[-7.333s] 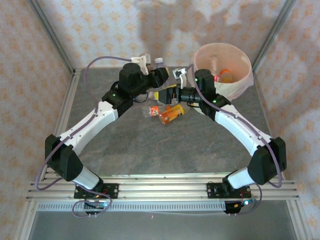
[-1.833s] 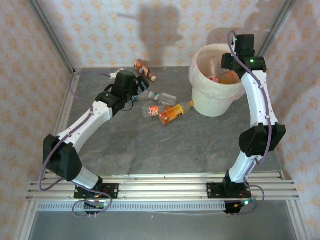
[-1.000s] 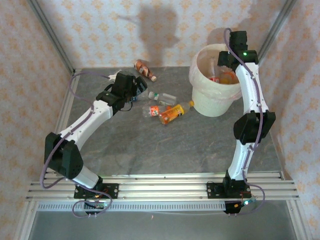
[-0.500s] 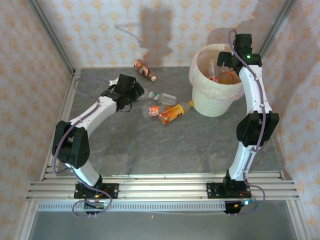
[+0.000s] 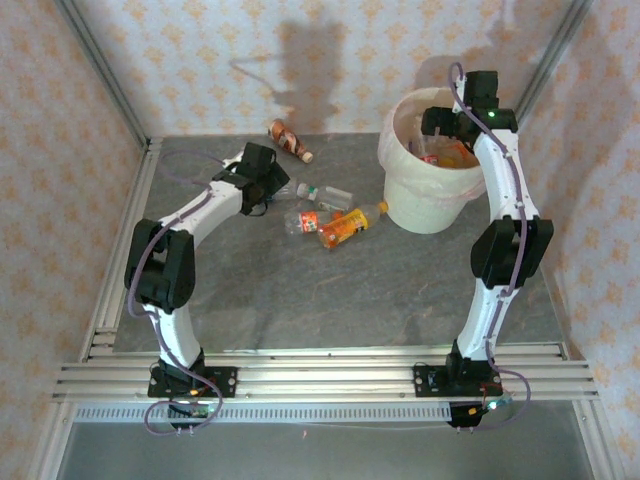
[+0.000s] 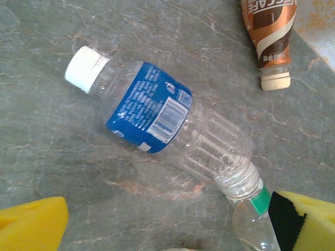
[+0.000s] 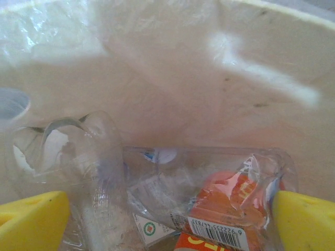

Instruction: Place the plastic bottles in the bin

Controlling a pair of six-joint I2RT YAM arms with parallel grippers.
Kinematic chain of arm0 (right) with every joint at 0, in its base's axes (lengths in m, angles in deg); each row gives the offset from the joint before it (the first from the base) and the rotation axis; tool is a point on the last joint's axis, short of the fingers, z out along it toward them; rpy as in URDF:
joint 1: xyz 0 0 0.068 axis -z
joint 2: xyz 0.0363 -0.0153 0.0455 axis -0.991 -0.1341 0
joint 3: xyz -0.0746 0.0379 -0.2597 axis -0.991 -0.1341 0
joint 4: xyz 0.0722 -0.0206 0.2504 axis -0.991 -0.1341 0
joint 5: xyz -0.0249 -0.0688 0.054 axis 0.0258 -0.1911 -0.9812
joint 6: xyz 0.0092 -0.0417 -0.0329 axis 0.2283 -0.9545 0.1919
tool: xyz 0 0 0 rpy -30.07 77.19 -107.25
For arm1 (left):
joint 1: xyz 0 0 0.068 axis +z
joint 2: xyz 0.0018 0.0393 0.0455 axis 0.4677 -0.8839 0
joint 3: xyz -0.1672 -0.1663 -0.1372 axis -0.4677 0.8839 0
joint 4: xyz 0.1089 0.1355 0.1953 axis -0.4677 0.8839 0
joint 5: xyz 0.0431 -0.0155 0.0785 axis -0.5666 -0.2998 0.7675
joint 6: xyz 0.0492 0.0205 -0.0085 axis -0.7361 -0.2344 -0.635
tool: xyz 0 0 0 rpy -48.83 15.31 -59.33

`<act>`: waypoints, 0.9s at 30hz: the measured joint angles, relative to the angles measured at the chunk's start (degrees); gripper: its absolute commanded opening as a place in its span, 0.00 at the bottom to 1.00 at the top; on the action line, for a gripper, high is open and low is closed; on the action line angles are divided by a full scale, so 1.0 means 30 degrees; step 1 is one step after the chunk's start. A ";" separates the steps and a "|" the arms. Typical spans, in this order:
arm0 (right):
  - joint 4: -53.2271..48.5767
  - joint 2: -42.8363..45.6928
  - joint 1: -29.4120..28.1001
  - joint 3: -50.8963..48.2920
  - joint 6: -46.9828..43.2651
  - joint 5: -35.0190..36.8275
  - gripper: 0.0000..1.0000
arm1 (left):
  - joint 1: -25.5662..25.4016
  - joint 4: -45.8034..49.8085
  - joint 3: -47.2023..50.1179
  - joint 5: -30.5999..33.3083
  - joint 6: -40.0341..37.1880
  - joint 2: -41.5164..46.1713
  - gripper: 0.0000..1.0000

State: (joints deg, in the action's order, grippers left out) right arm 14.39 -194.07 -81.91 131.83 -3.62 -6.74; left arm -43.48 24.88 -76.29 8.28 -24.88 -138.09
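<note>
The left gripper moves outward and down over the blue label of the clear bottle [image 6: 152, 109] next, because the bottle lies ahead of its open yellow fingers.
My left gripper [image 5: 268, 186] [image 6: 167, 232] hovers open just above the table. Beyond its yellow fingertips [image 6: 32, 226] lies a clear bottle with a blue label and white cap [image 6: 152, 115]. A clear bottle with a green band [image 6: 255, 222] [image 5: 328, 194] touches its base, close to the right finger. A brown bottle [image 6: 269, 31] [image 5: 288, 139] lies farther back. A clear red-label bottle [image 5: 304, 221] and an orange bottle [image 5: 345, 226] lie mid-table. My right gripper [image 5: 438, 122] [image 7: 167, 225] hangs open inside the cream bin [image 5: 430, 210], above several dropped bottles [image 7: 230, 209].
The bin's pale inner wall [image 7: 172, 78] is close ahead of the right gripper. Patterned walls and metal frame rails [image 5: 110, 100] enclose the grey table [image 5: 300, 290], which is bare in front of the bottles.
The left arm has folded up and its gripper has moved left and down over the bottles. The right gripper has shifted right and lower into the bin's mouth.
</note>
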 measured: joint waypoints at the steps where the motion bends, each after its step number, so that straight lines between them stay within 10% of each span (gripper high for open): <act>1: 0.0022 0.0248 0.0000 -0.0124 0.0066 -0.0051 0.99 | 0.0066 -0.0189 -0.0073 -0.0029 0.0211 -0.0146 1.00; 17: 0.3206 1.3741 -0.1457 -1.0389 0.1362 -0.5472 0.99 | 0.0816 -0.2106 -0.1552 0.0510 0.4852 -0.3359 1.00; 27: 0.3891 1.5912 -0.2157 -1.3894 0.1515 -0.6521 0.99 | 0.1348 -0.1158 -0.4503 0.0503 0.6229 -0.5923 1.00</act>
State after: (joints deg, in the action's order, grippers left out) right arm 26.06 -146.34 -88.38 90.15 0.92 -26.31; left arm -39.44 21.40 -89.80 9.79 -6.19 -155.86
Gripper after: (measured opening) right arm 0.992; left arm 0.999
